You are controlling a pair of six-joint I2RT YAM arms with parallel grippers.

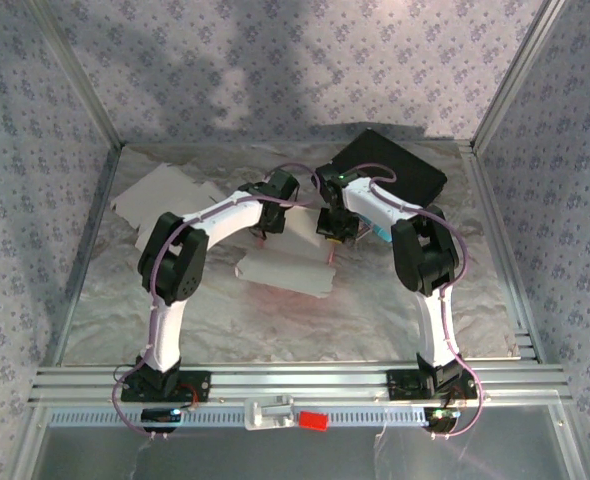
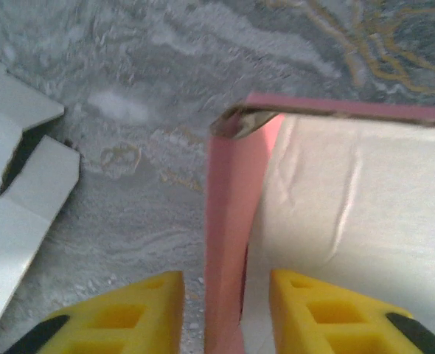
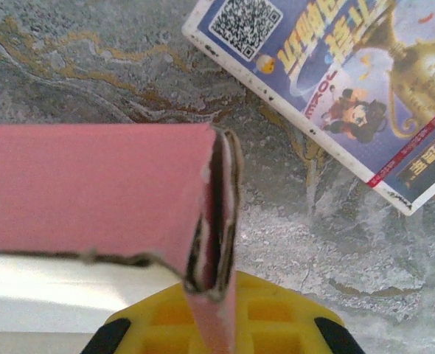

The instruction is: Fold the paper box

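I will pull the pinched edge back next with my right gripper, turning the box, and let go of it on the clear tabletop by the white flap's end, because that spot is farther back.
The paper box, pink outside and white inside, lies part-folded mid-table between my two grippers. My left gripper reaches down at its back left corner. In the left wrist view the left gripper is open; its yellow fingers straddle an upright pink side wall with a gap on each side. The white inner panel lies to the right. My right gripper is at the back right corner. In the right wrist view the right gripper is shut on the doubled-over pink wall edge next to a pink panel.
Flat white cardboard blanks lie at the back left, their edge close to the left fingers. A black flat case rests at the back right. A printed card lies just right of the box. Patterned walls enclose the table.
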